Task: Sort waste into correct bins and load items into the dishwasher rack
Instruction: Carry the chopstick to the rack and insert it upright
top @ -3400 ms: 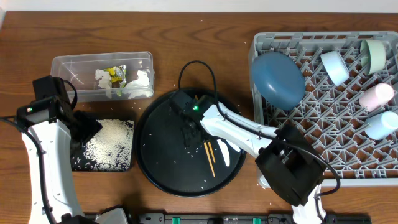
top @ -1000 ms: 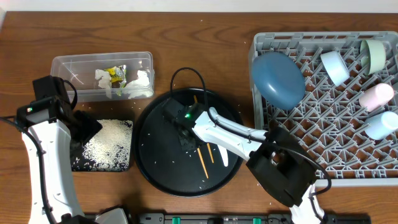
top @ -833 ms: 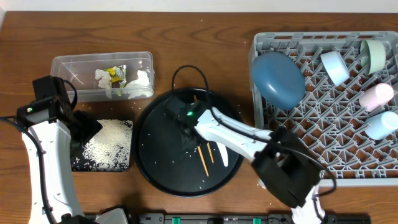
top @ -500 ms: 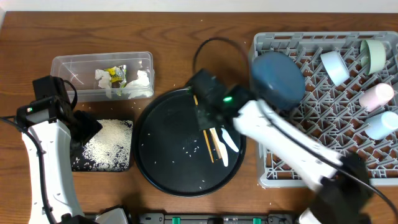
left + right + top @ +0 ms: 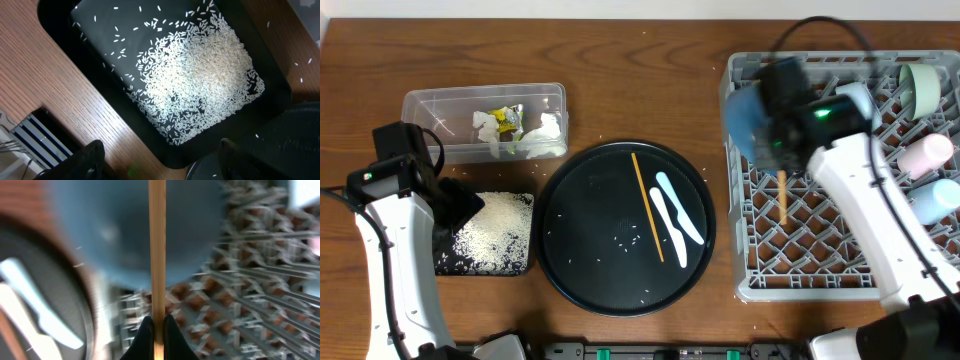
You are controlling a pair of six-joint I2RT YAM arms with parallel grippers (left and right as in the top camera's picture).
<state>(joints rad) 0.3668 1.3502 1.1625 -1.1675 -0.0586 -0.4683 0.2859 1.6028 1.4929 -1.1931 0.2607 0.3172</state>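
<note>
The chopstick should go into the free space between the large blue dish (image 5: 748,135) and the cups next, so my right gripper should move there and lower it to the rack's grid (image 5: 240,305).
My right gripper (image 5: 781,165) is shut on a wooden chopstick (image 5: 782,200) and hangs over the left part of the grey dishwasher rack (image 5: 820,270), next to the large blue dish (image 5: 748,135). The right wrist view is blurred. It shows the chopstick (image 5: 157,255) pinched between the fingers of the right gripper (image 5: 157,330), above the rack's grid (image 5: 240,305). A second chopstick (image 5: 648,208) and two white utensils (image 5: 677,215) lie on the round black tray (image 5: 570,270). My left gripper (image 5: 160,165) stands open over the edge of the black rectangular tray (image 5: 60,30), which holds rice (image 5: 200,75).
A clear tub (image 5: 430,105) at the back left holds a yellow-green wrapper (image 5: 505,120) and white tissues (image 5: 545,135). In the rack stand a light-blue bowl (image 5: 860,105), a pale-green bowl (image 5: 925,85), a pinkish cup (image 5: 925,155) and another pale cup (image 5: 932,200). Stray rice grains dot the round tray.
My right arm has lifted one chopstick off the round tray and swung right, over the rack. The other chopstick and the utensils stay on the tray. The left arm has not moved.
</note>
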